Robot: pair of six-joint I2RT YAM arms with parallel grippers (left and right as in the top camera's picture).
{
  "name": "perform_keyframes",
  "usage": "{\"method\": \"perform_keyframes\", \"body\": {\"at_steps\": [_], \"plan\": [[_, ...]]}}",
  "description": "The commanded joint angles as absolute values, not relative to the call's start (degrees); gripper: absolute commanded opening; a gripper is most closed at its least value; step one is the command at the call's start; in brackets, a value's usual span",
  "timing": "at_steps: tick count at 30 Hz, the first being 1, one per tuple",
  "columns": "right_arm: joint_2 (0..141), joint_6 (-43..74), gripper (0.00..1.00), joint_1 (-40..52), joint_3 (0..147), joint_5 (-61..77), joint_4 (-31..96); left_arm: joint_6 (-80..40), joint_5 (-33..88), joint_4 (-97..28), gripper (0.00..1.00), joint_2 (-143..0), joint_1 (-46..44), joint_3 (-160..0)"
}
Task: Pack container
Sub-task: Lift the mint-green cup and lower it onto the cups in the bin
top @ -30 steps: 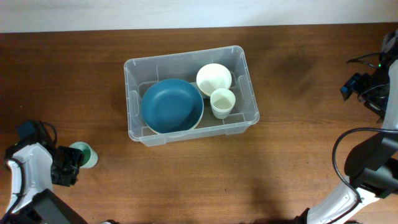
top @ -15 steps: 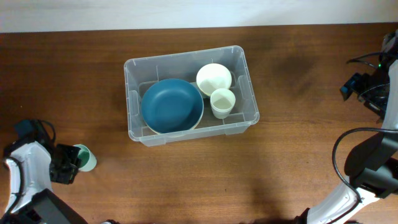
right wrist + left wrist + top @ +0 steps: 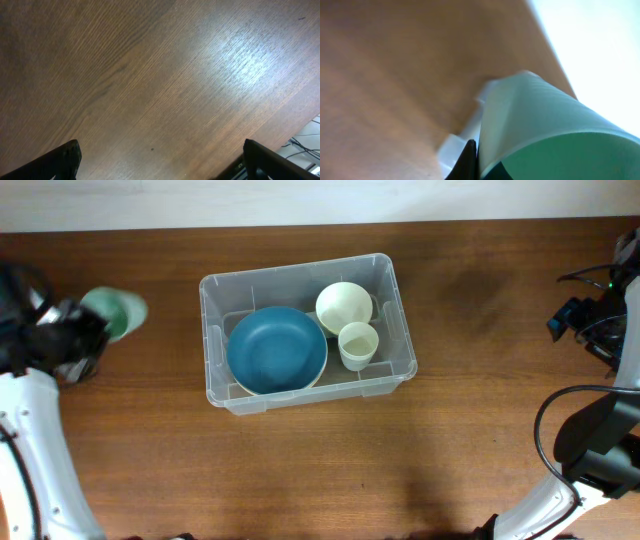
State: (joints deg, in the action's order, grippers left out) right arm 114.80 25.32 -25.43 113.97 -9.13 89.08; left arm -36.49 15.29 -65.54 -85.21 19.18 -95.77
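The left gripper will carry the green cup across the container's rim, then down to release it nested inside the cream cup (image 3: pixel 358 343), since the cream cup's opening is clear.
The clear plastic container (image 3: pixel 210 340) sits at the table's middle. It holds a blue bowl (image 3: pixel 277 350), a cream bowl (image 3: pixel 344 306) and a cream cup (image 3: pixel 358 343). My left gripper (image 3: pixel 92 328) is shut on a green cup (image 3: pixel 115 314) and holds it raised, left of the container. In the left wrist view the green cup (image 3: pixel 550 135) fills the lower right, tilted, with a black finger against its wall and a corner of the container (image 3: pixel 455 147) behind. My right gripper (image 3: pixel 160 160) is open and empty over bare wood at the far right.
The wooden table (image 3: pixel 470 430) runs to a white wall strip along the back edge. My right arm and its cables (image 3: pixel 600 310) sit at the right edge.
My left gripper has lifted the green cup off the table's front left and carried it up and back, level with the container's left side. The right arm has not moved.
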Motion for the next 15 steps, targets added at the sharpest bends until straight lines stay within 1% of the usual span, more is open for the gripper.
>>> {"method": "perform_keyframes", "body": {"at_steps": [1, 3, 7, 9, 10, 12, 15], "plan": [[114.8, 25.8, 0.99, -25.5, 113.8, -9.5, 89.1, -32.0, 17.5, -62.7, 0.01, -83.5, 6.7, -101.0], [114.8, 25.8, 0.99, -25.5, 113.8, -9.5, 89.1, -31.8, 15.7, -60.4, 0.01, -83.6, 0.2, -101.0], [114.8, 25.8, 0.99, -25.5, 113.8, -9.5, 89.1, -31.8, 3.6, -57.9, 0.01, -86.8, -16.9, -101.0], [114.8, 25.8, 0.99, -25.5, 113.8, -9.5, 89.1, -31.8, 0.7, -57.5, 0.01, -89.1, -22.3, -101.0], [114.8, 25.8, 0.99, -25.5, 113.8, -9.5, 89.1, -31.8, -1.8, -57.3, 0.01, -91.5, -26.5, -101.0], [114.8, 25.8, 0.99, -25.5, 113.8, -9.5, 89.1, -31.8, -4.4, -57.3, 0.01, -94.2, -29.7, -101.0], [114.8, 25.8, 0.99, -25.5, 113.8, -9.5, 89.1, -31.8, -5.0, -57.0, 0.01, -99.1, -33.4, -101.0]]}}
